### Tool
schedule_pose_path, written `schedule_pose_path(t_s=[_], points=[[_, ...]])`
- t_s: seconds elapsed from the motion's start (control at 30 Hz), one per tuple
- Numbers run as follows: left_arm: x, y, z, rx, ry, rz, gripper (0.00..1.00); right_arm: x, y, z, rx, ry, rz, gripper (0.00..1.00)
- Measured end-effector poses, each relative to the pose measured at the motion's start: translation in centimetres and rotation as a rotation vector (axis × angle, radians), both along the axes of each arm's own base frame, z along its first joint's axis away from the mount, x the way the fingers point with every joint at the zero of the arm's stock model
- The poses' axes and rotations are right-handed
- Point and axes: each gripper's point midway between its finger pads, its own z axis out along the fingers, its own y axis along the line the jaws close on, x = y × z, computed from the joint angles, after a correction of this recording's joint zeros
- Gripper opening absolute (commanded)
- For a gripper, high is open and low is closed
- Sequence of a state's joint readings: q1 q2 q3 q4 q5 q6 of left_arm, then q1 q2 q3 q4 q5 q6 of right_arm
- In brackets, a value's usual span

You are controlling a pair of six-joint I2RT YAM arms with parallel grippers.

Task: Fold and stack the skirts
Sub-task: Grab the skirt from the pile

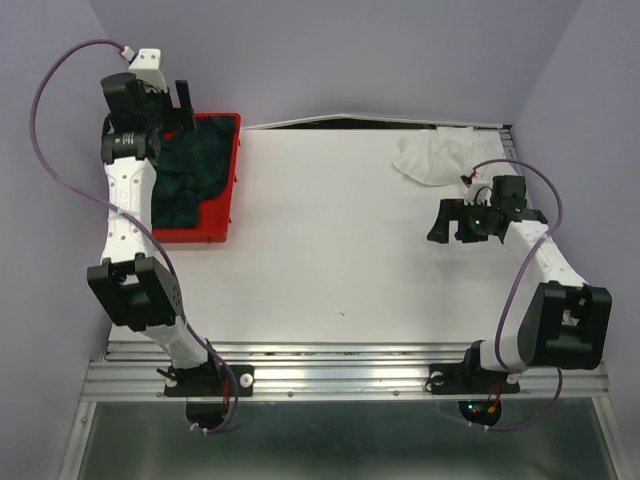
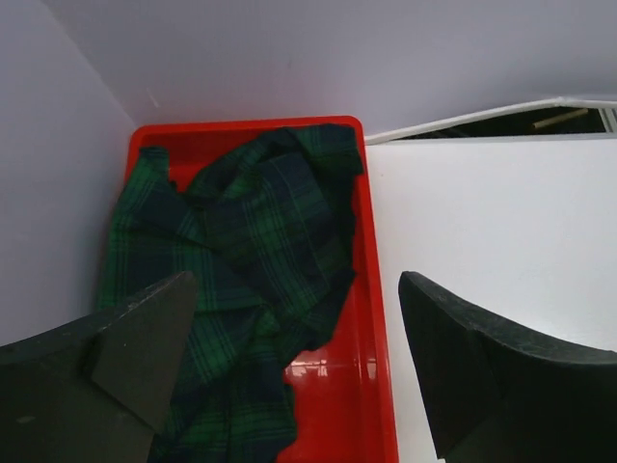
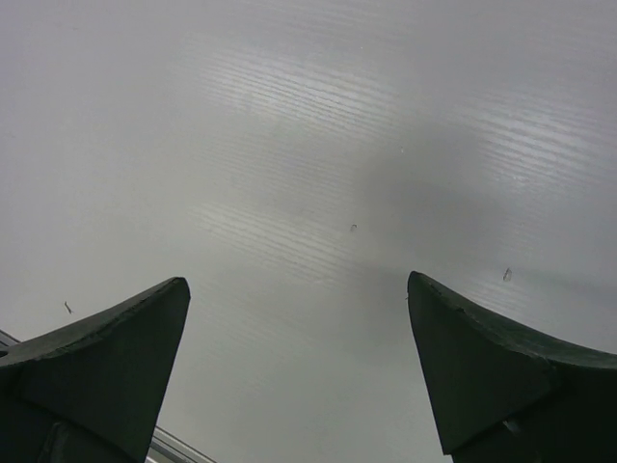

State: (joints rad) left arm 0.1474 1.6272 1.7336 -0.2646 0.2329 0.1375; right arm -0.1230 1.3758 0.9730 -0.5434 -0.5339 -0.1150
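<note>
I should next bring my left gripper down into the red tray onto the skirt's edge (image 1: 217,167) (image 2: 328,288) beside the tray's side bordering bare tabletop, as it shows between the open fingers.
The dark green and navy tartan skirt (image 1: 195,170) lies crumpled in the red tray (image 1: 236,180) at the table's back left. In the left wrist view the skirt (image 2: 241,241) fills most of the tray (image 2: 371,328). My left gripper (image 1: 172,108) hovers open and empty above the tray's far end, with the skirt well below its jaws (image 2: 296,280). The white thin garment (image 1: 435,155) lies bunched at the back right. My right gripper (image 1: 448,222) is open and empty over bare table (image 3: 298,280), just in front of the white garment and apart from it.
Purple walls close in the back and both sides. A dark gap (image 1: 350,120) runs along the table's back edge. A ribbed metal rail (image 1: 340,365) runs along the near edge, where both arm bases are bolted. The white tabletop (image 1: 340,240) spans the middle.
</note>
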Motion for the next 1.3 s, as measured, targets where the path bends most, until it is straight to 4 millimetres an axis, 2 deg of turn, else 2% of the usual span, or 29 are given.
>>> schedule_pose_path(t_s=[0.07, 0.17, 0.23, 0.37, 0.43, 0.47, 0.53, 0.6, 0.73, 0.83, 0.9, 1.1, 1.3], points=[[1.5, 1.8, 0.6, -0.022, -0.007, 0.036, 0.96, 0.1, 0.0, -0.3, 0.002, 0.01, -0.001, 1.0], [4.6, 4.6, -0.5, -0.041, 0.006, 0.092, 0.96, 0.1, 0.0, -0.9, 0.006, 0.029, -0.003, 1.0], [5.7, 5.8, -2.0, -0.05, 0.035, 0.122, 0.97, 0.1, 0.0, -1.0, 0.009, 0.032, -0.004, 1.0], [7.5, 7.0, -8.1, -0.078, 0.153, 0.148, 0.98, 0.1, 0.1, -1.1, 0.013, 0.037, -0.003, 1.0], [8.0, 7.0, -10.5, -0.083, 0.199, 0.138, 0.98, 0.2, 0.1, -1.2, 0.016, 0.039, -0.001, 1.0], [8.4, 6.9, -12.4, -0.084, 0.234, 0.12, 0.95, 0.3, 0.1, -1.4, 0.017, 0.04, -0.001, 1.0], [8.7, 6.7, -14.6, -0.077, 0.272, 0.092, 0.89, 0.4, 0.1, -1.6, 0.017, 0.044, -0.001, 1.0], [8.9, 6.5, -15.8, -0.063, 0.292, 0.069, 0.85, 0.5, 0.1, -1.9, 0.017, 0.049, 0.0, 1.0], [8.5, 5.7, -18.7, -0.004, 0.319, 0.008, 0.67, 0.5, 0.1, -2.5, 0.02, 0.069, 0.0, 1.0], [7.7, 5.2, -21.1, 0.055, 0.369, -0.032, 0.61, 0.5, 0.1, -2.8, 0.022, 0.079, 0.0, 1.0], [7.2, 4.8, -22.0, 0.109, 0.395, -0.069, 0.58, 0.5, 0.2, -3.1, 0.027, 0.088, 0.002, 1.0], [7.0, 3.4, -22.6, 0.259, 0.417, -0.189, 0.59, 0.4, 0.2, -3.7, 0.031, 0.109, 0.004, 1.0], [7.2, 2.9, -25.1, 0.339, 0.458, -0.265, 0.63, 0.6, 0.2, -4.0, 0.033, 0.12, 0.003, 1.0]])
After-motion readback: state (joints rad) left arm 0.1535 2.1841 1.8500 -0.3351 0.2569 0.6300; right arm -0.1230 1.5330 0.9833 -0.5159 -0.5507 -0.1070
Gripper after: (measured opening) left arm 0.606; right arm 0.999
